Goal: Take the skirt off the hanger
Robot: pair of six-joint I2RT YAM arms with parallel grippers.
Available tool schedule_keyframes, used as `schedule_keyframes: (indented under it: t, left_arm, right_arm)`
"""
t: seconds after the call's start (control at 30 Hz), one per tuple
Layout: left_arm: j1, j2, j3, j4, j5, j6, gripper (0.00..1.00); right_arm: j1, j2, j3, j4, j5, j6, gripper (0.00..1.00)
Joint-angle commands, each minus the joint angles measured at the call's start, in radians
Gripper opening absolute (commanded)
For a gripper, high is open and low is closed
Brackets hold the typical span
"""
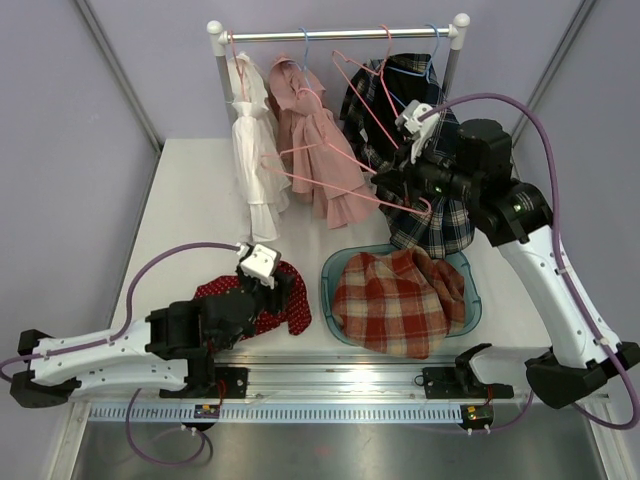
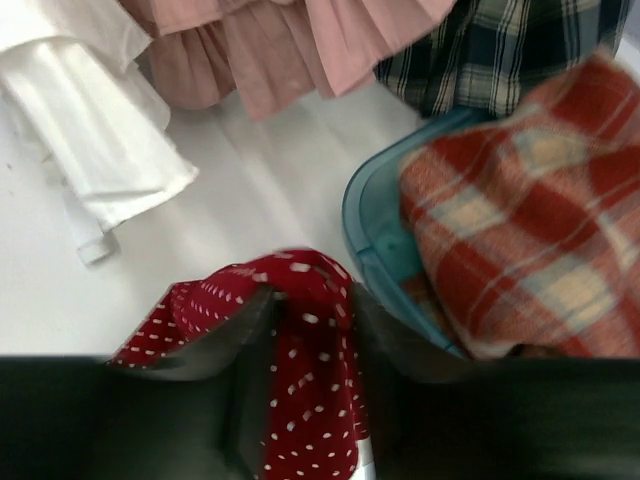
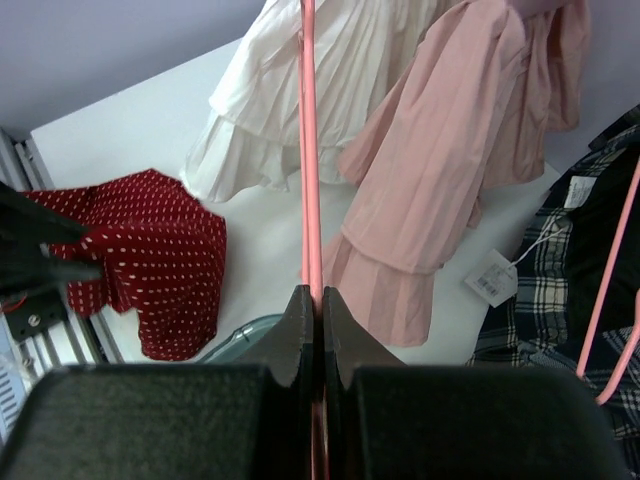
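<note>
The right gripper swings outward and turns next, bringing the bare hanger's hook onto the rack's bar between the white dress and pink dress.
The red white-dotted skirt [image 1: 288,305] lies bunched on the white table by the left arm. My left gripper [image 1: 262,284] is shut on a fold of it; in the left wrist view the skirt [image 2: 300,340] is pinched between the dark fingers [image 2: 215,340]. My right gripper [image 1: 392,190] is raised in front of the rack and shut on the thin pink hanger [image 1: 280,172]. The hanger [image 3: 310,150] runs straight out from the closed jaws of the right gripper [image 3: 320,292]. The hanger is bare. The skirt [image 3: 150,250] also shows in the right wrist view, below on the left.
A teal basket [image 1: 335,270] holding a red plaid garment [image 1: 400,300] sits right of the skirt. The rack [image 1: 340,35] at the back carries a white dress [image 1: 255,140], a pink dress [image 1: 320,150] and a dark plaid garment [image 1: 440,215] on hangers.
</note>
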Motion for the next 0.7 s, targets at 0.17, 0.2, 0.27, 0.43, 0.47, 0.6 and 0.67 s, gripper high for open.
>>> schedule_keyframes:
  t: [0.17, 0.2, 0.27, 0.43, 0.47, 0.6, 0.67]
  left_arm:
    - [0.004, 0.003, 0.073, -0.02, 0.074, -0.016, 0.99]
    - [0.004, -0.002, 0.085, -0.034, 0.086, -0.009, 0.99]
    - [0.004, -0.026, 0.113, -0.078, 0.112, 0.008, 0.99]
    - [0.004, -0.097, 0.105, -0.159, 0.094, 0.005, 0.99]
    - [0.004, -0.109, 0.1, -0.169, 0.083, -0.005, 0.99]
    - [0.004, -0.205, 0.085, -0.196, 0.065, -0.038, 0.99]
    - [0.004, -0.238, 0.077, -0.195, 0.057, -0.054, 0.99]
  right_arm:
    - [0.1, 0.121, 0.139, 0.094, 0.258, 0.076, 0.0]
    - [0.118, 0.137, 0.156, 0.105, 0.277, 0.076, 0.0]
    - [0.129, 0.149, 0.173, 0.113, 0.329, 0.08, 0.0]
    - [0.14, 0.197, 0.231, 0.13, 0.396, 0.071, 0.0]
    - [0.141, 0.203, 0.239, 0.13, 0.407, 0.073, 0.0]
    - [0.158, 0.259, 0.274, 0.165, 0.449, 0.085, 0.0]
    - [0.174, 0.287, 0.297, 0.174, 0.475, 0.094, 0.0]
